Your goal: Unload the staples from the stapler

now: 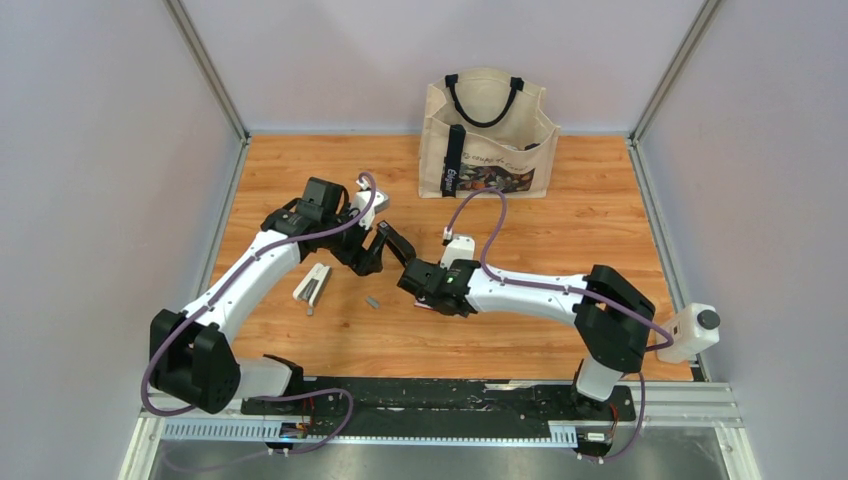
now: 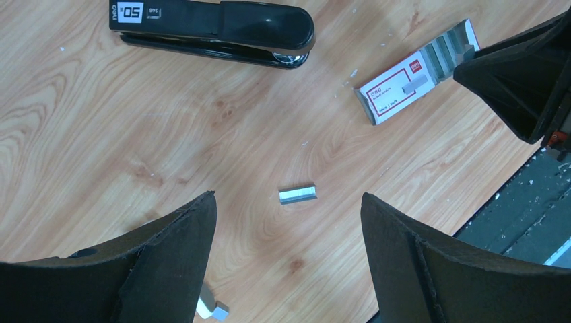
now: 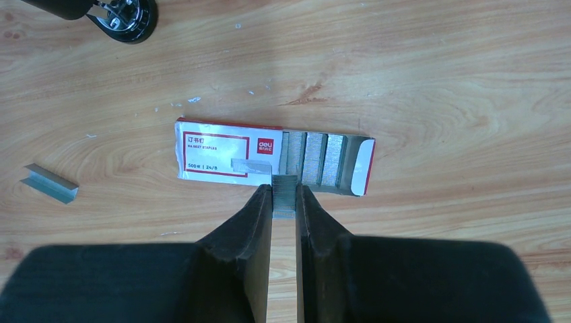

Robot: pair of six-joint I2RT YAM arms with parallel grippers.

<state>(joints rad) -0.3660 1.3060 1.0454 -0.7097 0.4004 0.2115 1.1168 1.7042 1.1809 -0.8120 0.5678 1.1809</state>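
I will lower my right gripper onto the rows of similar staple strips already lying inside the staple box's open end (image 3: 308, 158) and let go of its staple strip there.
My right gripper (image 3: 285, 188) is shut on a short silvery strip of staples (image 3: 285, 204), held just above the open end of a red-and-white staple box (image 3: 222, 153) lying flat on the table. A second loose staple strip (image 2: 297, 194) lies on the wood between the fingers of my open, empty left gripper (image 2: 288, 202), which hovers above it. It also shows in the right wrist view (image 3: 49, 183) and the top view (image 1: 373, 300). A closed black stapler (image 2: 215, 27) lies beyond it. In the top view the two grippers (image 1: 385, 250) (image 1: 422, 288) are close together at mid-table.
A white and grey stapler (image 1: 313, 287) lies left of the loose strip. A cream tote bag (image 1: 487, 135) stands at the back wall. The right gripper's finger (image 2: 525, 74) reaches into the left wrist view beside the box (image 2: 404, 81).
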